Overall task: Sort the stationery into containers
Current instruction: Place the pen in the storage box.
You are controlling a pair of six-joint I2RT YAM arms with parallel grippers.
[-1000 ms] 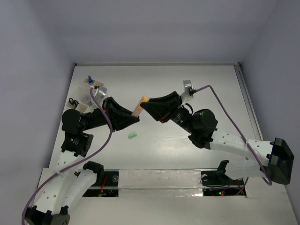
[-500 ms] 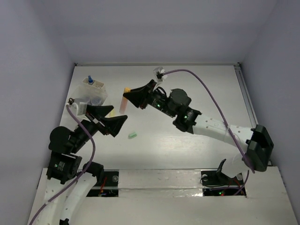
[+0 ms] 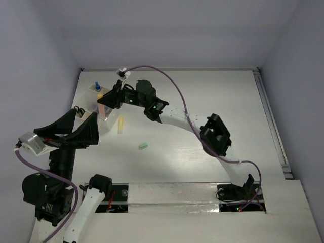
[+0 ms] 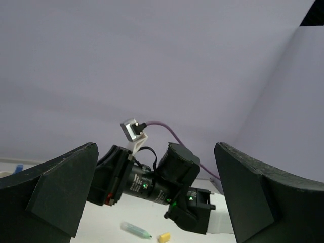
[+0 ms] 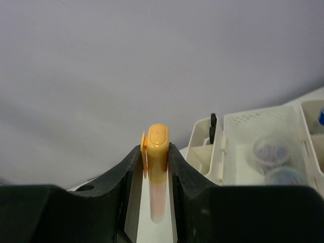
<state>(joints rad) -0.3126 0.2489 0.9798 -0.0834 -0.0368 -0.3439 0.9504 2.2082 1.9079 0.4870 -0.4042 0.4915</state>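
Note:
Next, my right gripper moves to the left in the top view and down, then releases the marker inside the narrow bin with the scissors (image 3: 84, 114), which has open room.
My right gripper (image 3: 105, 103) reaches across to the far left and is shut on an orange-capped pink marker (image 5: 157, 152), held just over the off-white containers (image 3: 108, 124). In the right wrist view the marker stands between the fingers of the right gripper (image 5: 156, 159), with the containers (image 5: 253, 131) to its right. My left gripper (image 3: 83, 117) hangs raised beside the bins, open and empty; in its own view the left gripper (image 4: 156, 152) frames the right arm. A yellow marker (image 3: 120, 124) and a green piece (image 3: 144, 146) lie on the table.
The bins hold two little clear jars (image 5: 271, 151), black scissors (image 5: 213, 126) and a blue-capped pen (image 3: 97, 85). A green marker (image 4: 135, 230) and a yellow bit (image 4: 164, 237) show under the right arm. Walls close off the left and back.
My right arm swung left with the marker, from mid-table to over the bins. My left gripper opened, drew back and rose; the yellow marker on the table is now uncovered.

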